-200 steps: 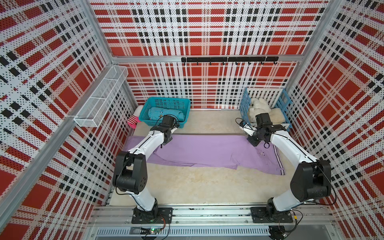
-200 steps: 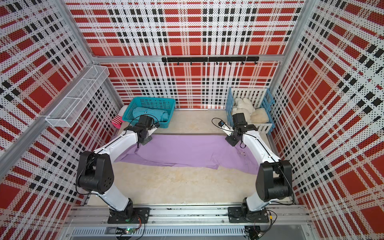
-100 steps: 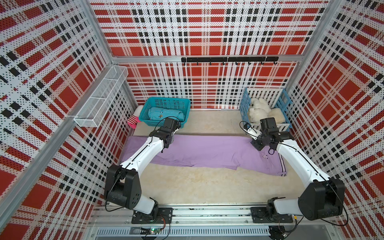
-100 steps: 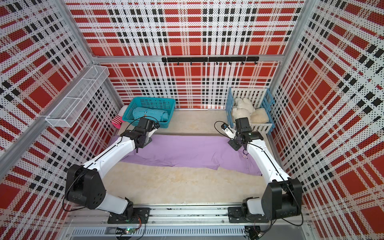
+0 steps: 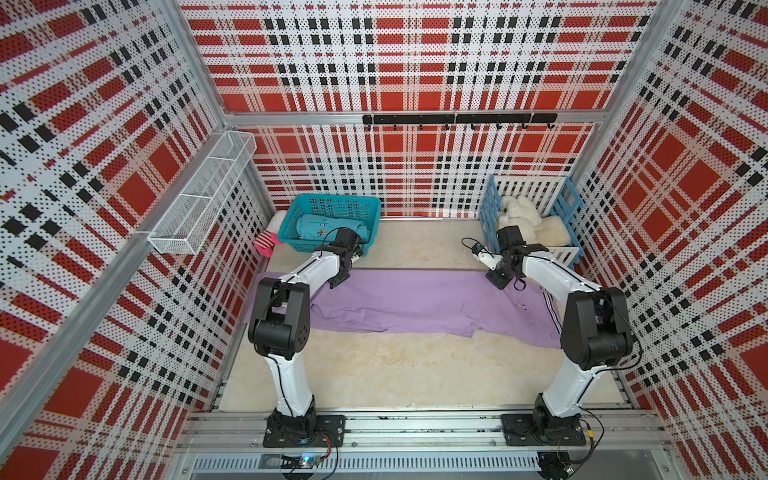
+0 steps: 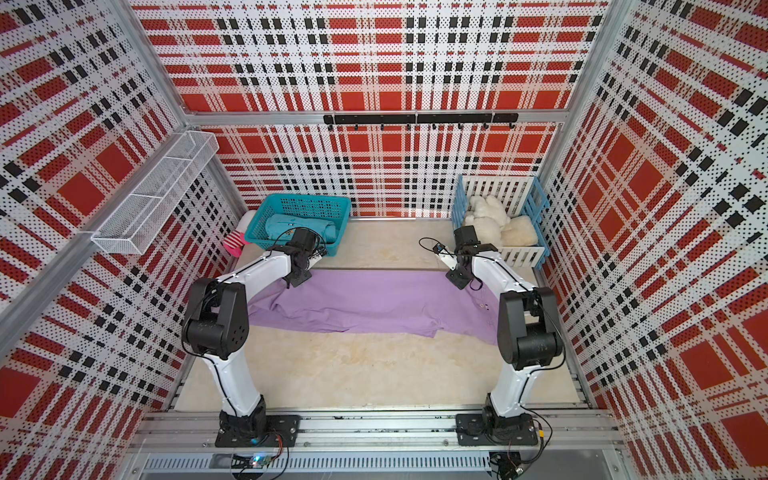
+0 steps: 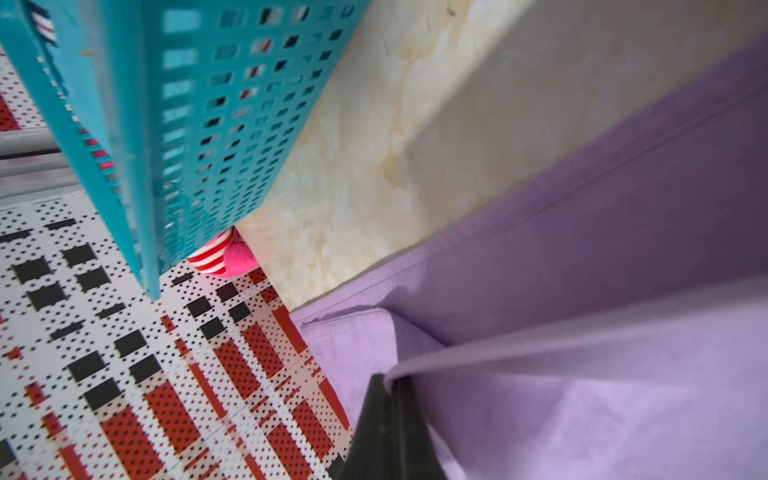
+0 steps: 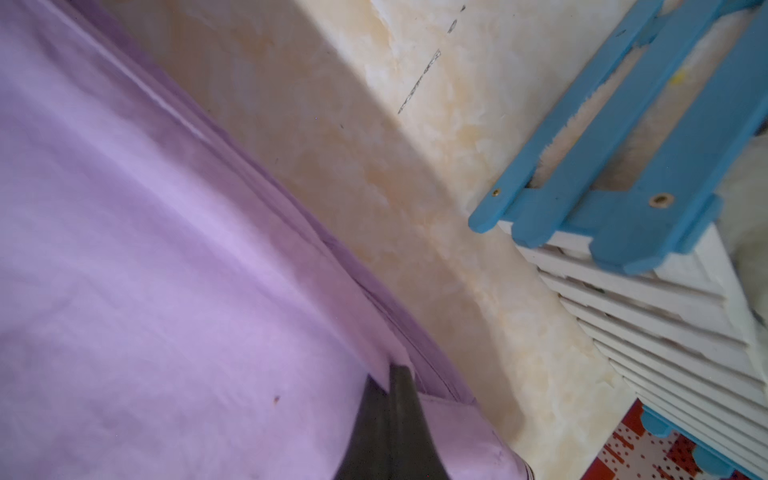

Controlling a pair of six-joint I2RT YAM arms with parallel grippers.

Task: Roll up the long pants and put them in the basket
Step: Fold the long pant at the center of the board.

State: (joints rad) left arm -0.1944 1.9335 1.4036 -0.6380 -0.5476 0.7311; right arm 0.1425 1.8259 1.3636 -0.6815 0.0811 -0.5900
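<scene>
The robot's right gripper will next lower the held cloth onto the pants' far edge point(image 5: 481, 272) point(image 8: 432, 369) just below it and let go, because that cloth is still raised there.
The long pants point(image 5: 415, 303) point(image 6: 374, 303) lie spread left to right across the table, lilac, with the striped waistband point(image 5: 550, 309) at the right end. My left gripper point(image 5: 336, 281) point(image 6: 297, 281) is at the far edge near the leg ends. In the left wrist view it point(image 7: 388, 380) is shut on a raised fold of the lilac cloth point(image 7: 602, 249). My right gripper point(image 5: 498, 282) point(image 6: 456, 281) is at the far edge near the waist. In the right wrist view it point(image 8: 390, 372) is shut on the cloth's edge point(image 8: 166, 249).
A teal basket point(image 5: 303, 246) with a teal rolled garment point(image 5: 328, 226) stands at the back left, a pink striped sock point(image 5: 266, 243) beside it. A blue-and-white crate point(image 5: 569, 253) with white plush point(image 5: 523, 216) stands at the back right. A wire shelf point(image 5: 203, 187) hangs on the left wall.
Both arms were higher half a second ago and have come down. The right gripper has shifted slightly left. Both stay shut on the pants' far edge.
</scene>
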